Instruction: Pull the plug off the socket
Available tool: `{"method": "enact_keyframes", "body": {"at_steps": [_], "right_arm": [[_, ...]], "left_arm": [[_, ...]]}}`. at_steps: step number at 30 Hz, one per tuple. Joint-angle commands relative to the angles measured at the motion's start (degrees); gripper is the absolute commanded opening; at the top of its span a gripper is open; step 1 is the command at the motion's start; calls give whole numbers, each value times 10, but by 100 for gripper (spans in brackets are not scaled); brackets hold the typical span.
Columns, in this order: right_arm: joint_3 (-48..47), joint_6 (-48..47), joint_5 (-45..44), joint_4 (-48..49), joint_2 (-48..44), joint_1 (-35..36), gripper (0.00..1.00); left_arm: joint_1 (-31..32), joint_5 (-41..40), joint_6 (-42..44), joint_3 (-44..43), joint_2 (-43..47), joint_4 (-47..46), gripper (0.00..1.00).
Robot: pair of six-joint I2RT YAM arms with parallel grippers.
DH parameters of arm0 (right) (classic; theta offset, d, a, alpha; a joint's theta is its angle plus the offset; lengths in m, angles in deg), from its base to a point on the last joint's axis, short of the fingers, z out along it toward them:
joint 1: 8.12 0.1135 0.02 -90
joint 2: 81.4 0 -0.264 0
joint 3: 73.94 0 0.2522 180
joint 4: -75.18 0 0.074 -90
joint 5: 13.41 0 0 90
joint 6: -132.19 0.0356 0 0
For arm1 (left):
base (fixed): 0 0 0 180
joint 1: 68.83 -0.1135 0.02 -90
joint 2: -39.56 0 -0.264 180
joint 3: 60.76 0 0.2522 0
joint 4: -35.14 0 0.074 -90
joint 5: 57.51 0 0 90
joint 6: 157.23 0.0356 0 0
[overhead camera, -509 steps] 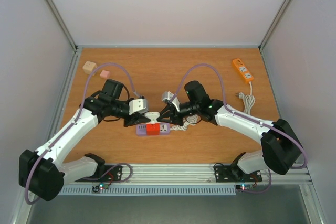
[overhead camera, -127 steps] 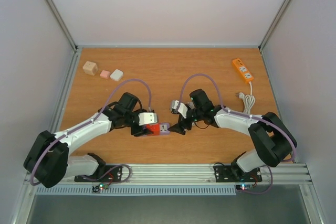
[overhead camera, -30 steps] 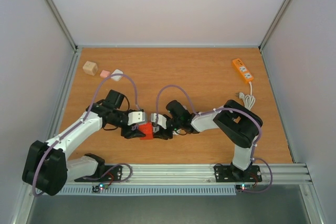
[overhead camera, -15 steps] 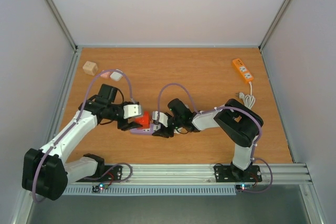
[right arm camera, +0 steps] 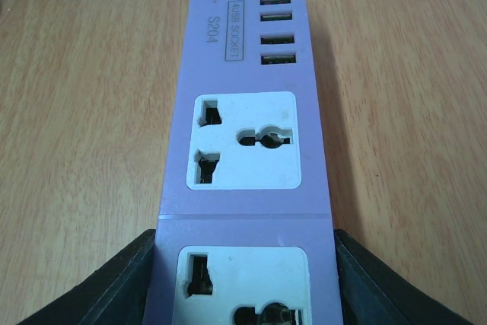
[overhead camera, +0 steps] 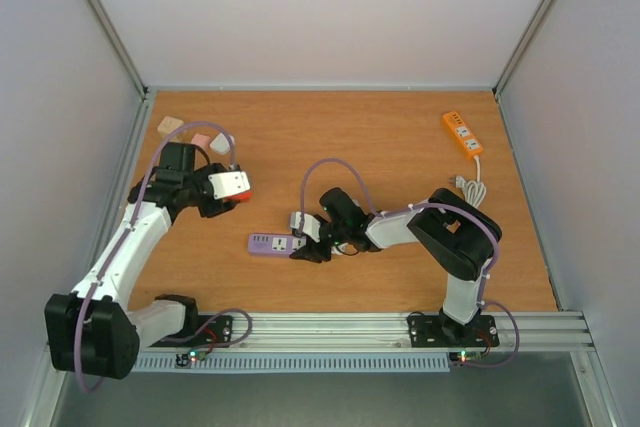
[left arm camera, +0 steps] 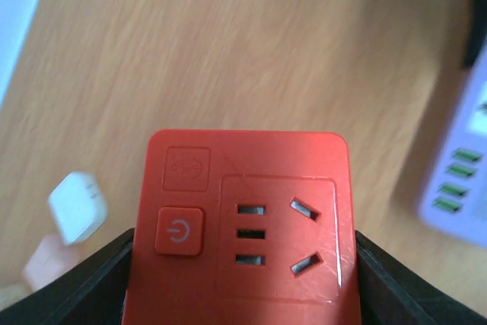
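The red plug (left arm camera: 243, 226) is off the socket, so my left gripper moves it to the left in the top view next, then down near the cream cube-shaped plug, and releases it.
The red plug (left arm camera: 243, 226), a square adapter with a power button and pin slots on its face, is clamped between the fingers of my left gripper (left arm camera: 243, 283). In the top view it (overhead camera: 243, 198) hangs at the left, well apart from the socket. The socket is a purple strip (overhead camera: 268, 243) lying flat on the table. My right gripper (overhead camera: 305, 247) is shut on its right end. In the right wrist view the strip (right arm camera: 243, 157) shows empty outlets and USB ports, with the black fingers (right arm camera: 114, 287) pressed against both of its sides.
An orange power strip (overhead camera: 462, 134) with a white cable (overhead camera: 467, 192) lies at the back right. A cream plug adapter (overhead camera: 170, 126), a pink one (overhead camera: 201, 140) and a white one (overhead camera: 221, 141) sit at the back left, just beyond my left gripper.
My left gripper has carried the red plug off the purple socket, up and to the left. The socket stays on the table in my right gripper.
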Motion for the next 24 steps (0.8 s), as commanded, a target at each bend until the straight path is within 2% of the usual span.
{"method": "enact_keyframes", "body": {"at_steps": [1, 8, 24], "right_arm": [[2, 1, -12, -21, 4, -9, 31], [-1, 2, -12, -26, 7, -9, 32], [-5, 3, -18, -33, 8, -9, 33]], "left_arm": [[-14, -125, 42, -16, -13, -67, 22], [-23, -295, 120, 16, -40, -165, 23], [-53, -493, 265, 50, -190, -424, 25]]}}
